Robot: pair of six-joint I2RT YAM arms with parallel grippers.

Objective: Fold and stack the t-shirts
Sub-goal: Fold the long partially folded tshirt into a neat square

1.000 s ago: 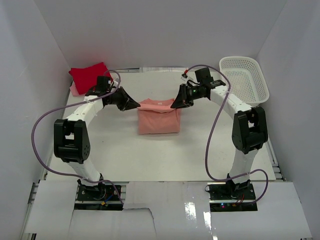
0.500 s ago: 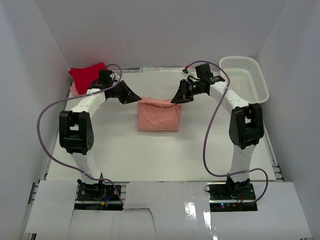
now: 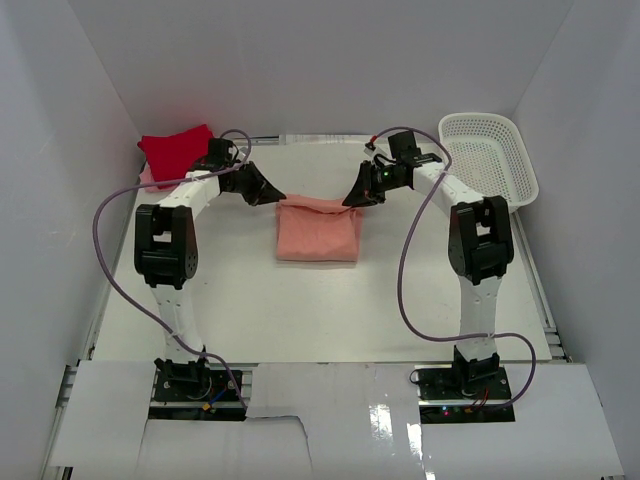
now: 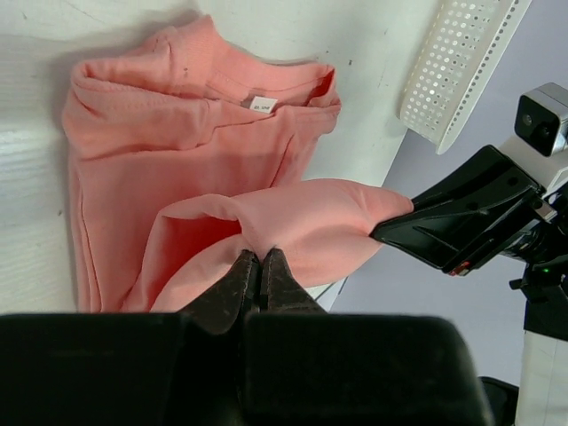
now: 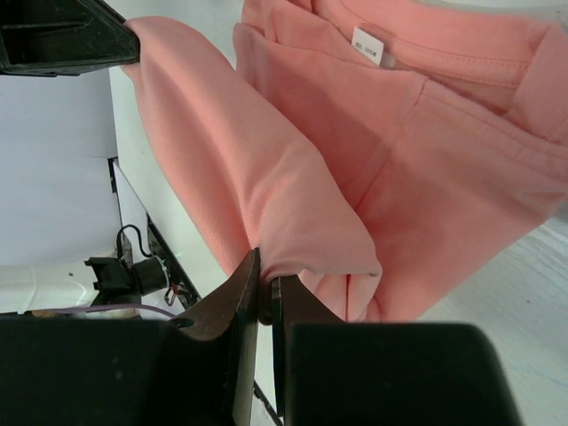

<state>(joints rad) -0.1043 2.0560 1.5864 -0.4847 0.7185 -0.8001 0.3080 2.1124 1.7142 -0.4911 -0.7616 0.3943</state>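
My right gripper should next move outward, lower its held corner over the shirt's collar (image 5: pixel 444 49) and let go there, as collar and label lie uncovered beyond the fold.
The salmon-pink t-shirt (image 3: pixel 318 232) lies folded in the middle of the table, collar and label toward the back wall. My left gripper (image 3: pixel 273 197) is shut on one corner of its raised edge (image 4: pixel 259 256). My right gripper (image 3: pixel 349 200) is shut on the other corner (image 5: pixel 264 266). Between them the held edge hangs as a taut fold above the collar end (image 4: pixel 266 102). The bright red t-shirt (image 3: pixel 172 150) sits at the back left corner, with a sliver of the pale pink t-shirt (image 3: pixel 146 177) under it.
A white lattice basket (image 3: pixel 490 160) leans at the back right against the wall. White walls close in the table on three sides. Purple cables loop off both arms.
Both arms have reached further toward the back wall, carrying the held edge of the salmon-pink shirt over its collar end. Both grips have stayed shut.
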